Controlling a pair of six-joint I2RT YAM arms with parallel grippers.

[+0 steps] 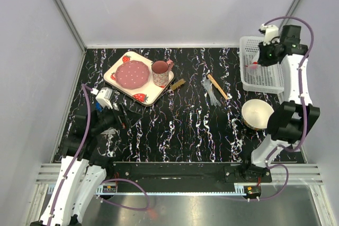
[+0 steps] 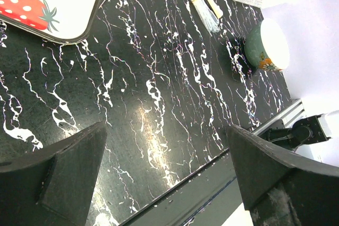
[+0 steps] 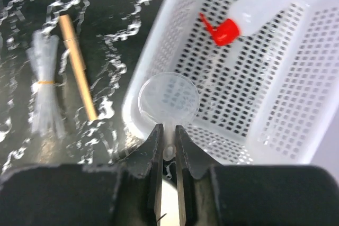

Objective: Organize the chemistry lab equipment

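Next, my left gripper moves outward and down to close where the wire meets the bristles, since the small brush's bristles lie clear of the tray's rim.
My right gripper (image 3: 168,136) is shut on the stem of the clear funnel (image 3: 168,99) and holds it over the near rim of the white perforated basket (image 3: 275,109). The translucent red-capped squeeze bottle (image 3: 265,1) lies inside the basket. In the top view this gripper (image 1: 263,56) is above the basket (image 1: 259,78) at the back right. A bundle of clear droppers (image 1: 211,93) and a wooden-handled tool (image 1: 217,86) lie mid-table. My left gripper (image 2: 167,152) is open and empty, raised above the table at the left (image 1: 119,115). I see blue-capped tubes and a tube rack only partly, under my left arm.
A strawberry-print tray (image 1: 139,98) with a pink plate and mug (image 1: 160,73) stands at the back left, a small brush (image 1: 178,84) beside it. A cream bowl (image 1: 257,114) sits in front of the basket, near the right arm.
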